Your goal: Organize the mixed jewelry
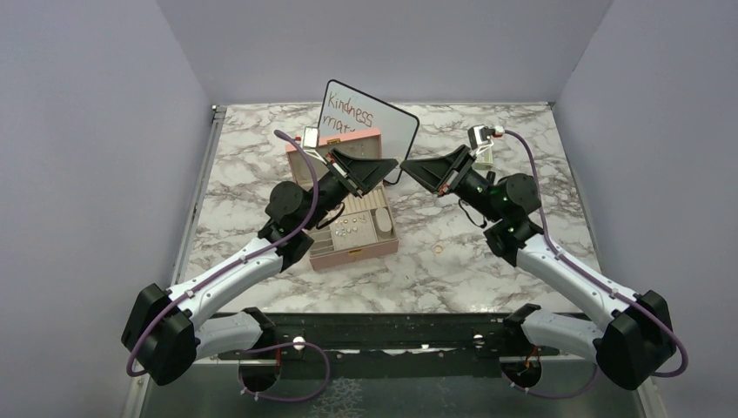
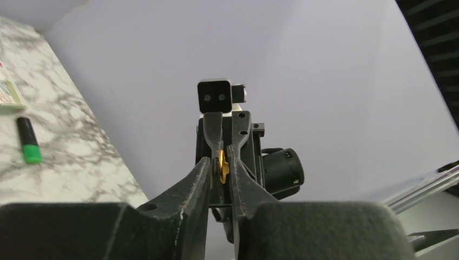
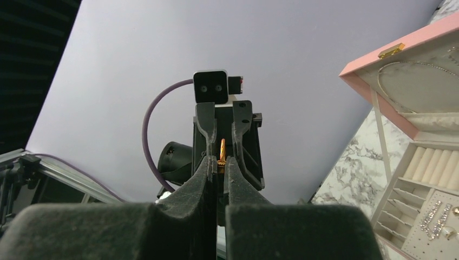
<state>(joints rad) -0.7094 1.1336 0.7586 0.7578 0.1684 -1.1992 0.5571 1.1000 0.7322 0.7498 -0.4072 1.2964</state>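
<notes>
My right gripper lowers next, pointing down, to the bare cream rolls to release the gold piece (image 3: pixel 222 151). The rolls lie below the gripper, to its left in the top view.
Both grippers meet tip to tip in the air above the table. My right gripper (image 1: pixel 407 166) (image 3: pixel 220 160) is shut on a small gold ring (image 3: pixel 222 151), whose band points toward the left gripper. My left gripper (image 1: pixel 392 165) (image 2: pixel 218 154) has its jaws a little apart around that same gold piece (image 2: pixel 223 167). I cannot see them pressing on it. More small jewelry (image 1: pixel 346 228) (image 3: pixel 433 214) lies in the open pink box (image 1: pixel 357 251) (image 3: pixel 373 70). One gold ring (image 1: pixel 438 249) lies on the marble to the right of the box.
A whiteboard sign (image 1: pixel 370 117) leans behind the box. A green marker (image 2: pixel 28 142) and a white-green packet (image 2: pixel 8 92) lie on the marble at the back right. Purple walls close in the table on three sides.
</notes>
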